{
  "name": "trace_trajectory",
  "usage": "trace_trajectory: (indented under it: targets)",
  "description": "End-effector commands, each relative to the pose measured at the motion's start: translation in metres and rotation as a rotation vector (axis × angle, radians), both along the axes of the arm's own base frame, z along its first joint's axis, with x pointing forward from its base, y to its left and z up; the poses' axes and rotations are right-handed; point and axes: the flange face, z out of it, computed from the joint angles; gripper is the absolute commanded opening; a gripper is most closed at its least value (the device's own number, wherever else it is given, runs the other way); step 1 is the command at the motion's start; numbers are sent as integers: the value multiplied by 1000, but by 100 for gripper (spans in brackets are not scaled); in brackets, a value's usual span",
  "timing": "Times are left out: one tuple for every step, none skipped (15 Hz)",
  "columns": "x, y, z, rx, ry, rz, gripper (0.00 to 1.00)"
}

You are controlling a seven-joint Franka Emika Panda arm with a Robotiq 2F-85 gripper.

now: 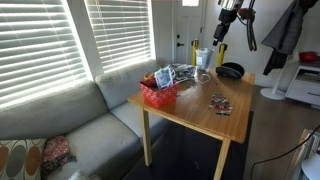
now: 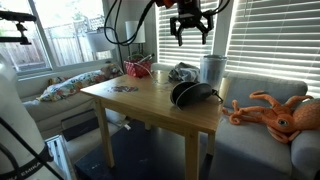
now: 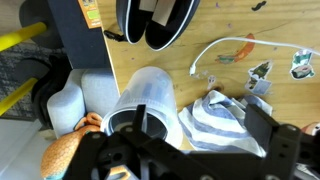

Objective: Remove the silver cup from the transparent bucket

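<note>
My gripper will lower to the left in the wrist view onto the cloth-side rim at the bucket's opening point(image 2: 204, 57) point(image 3: 174, 128), as it lies below the fingers on that side.
The transparent bucket point(image 1: 203, 58) stands upright near the table's far edge, between a striped cloth and an open black case; it also shows in an exterior view point(image 2: 212, 68). In the wrist view I look down into the bucket point(image 3: 143, 98). Its inside is dark, and I cannot clearly make out the silver cup there. My gripper point(image 1: 228, 20) hangs well above the bucket, open and empty, as both exterior views show point(image 2: 190, 32). In the wrist view its fingers point(image 3: 200, 128) straddle the bucket's side and the cloth.
A red mesh basket point(image 1: 158, 93) holding items stands at a table corner. A striped cloth point(image 3: 228, 122) lies beside the bucket. An open black case point(image 3: 155, 22) and white cable point(image 3: 222, 50) lie nearby. Cards point(image 1: 220, 103) lie on the wood. An orange plush octopus point(image 2: 275, 112) sits on the sofa.
</note>
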Motion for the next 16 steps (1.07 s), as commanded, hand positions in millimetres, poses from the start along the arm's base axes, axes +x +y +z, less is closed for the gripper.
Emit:
trace_trajectory:
  targets:
    - [22, -10, 1, 37, -32, -47, 93]
    - [28, -14, -1, 40, -36, -56, 87]
    - [32, -17, -1, 41, -44, -67, 78]
    - [36, -20, -2, 49, -46, -77, 70]
    - [40, -22, -3, 52, -52, -87, 67]
    - [44, -23, -4, 57, -53, -93, 63]
    - [47, -24, -5, 60, -57, -98, 63]
    - [50, -23, -5, 68, -59, -101, 58]
    - [54, -23, -6, 71, -59, -103, 59]
    - [57, -22, -7, 76, -57, -106, 58]
    - [61, -22, -9, 79, -56, -109, 54]
    - [64, -21, -11, 81, -55, -115, 59]
    - [67, -21, -12, 80, -55, -120, 56]
    - [71, -20, -14, 78, -56, -124, 51]
    - [74, -20, -16, 76, -59, -130, 51]
    - [77, -20, -18, 78, -59, -134, 46]
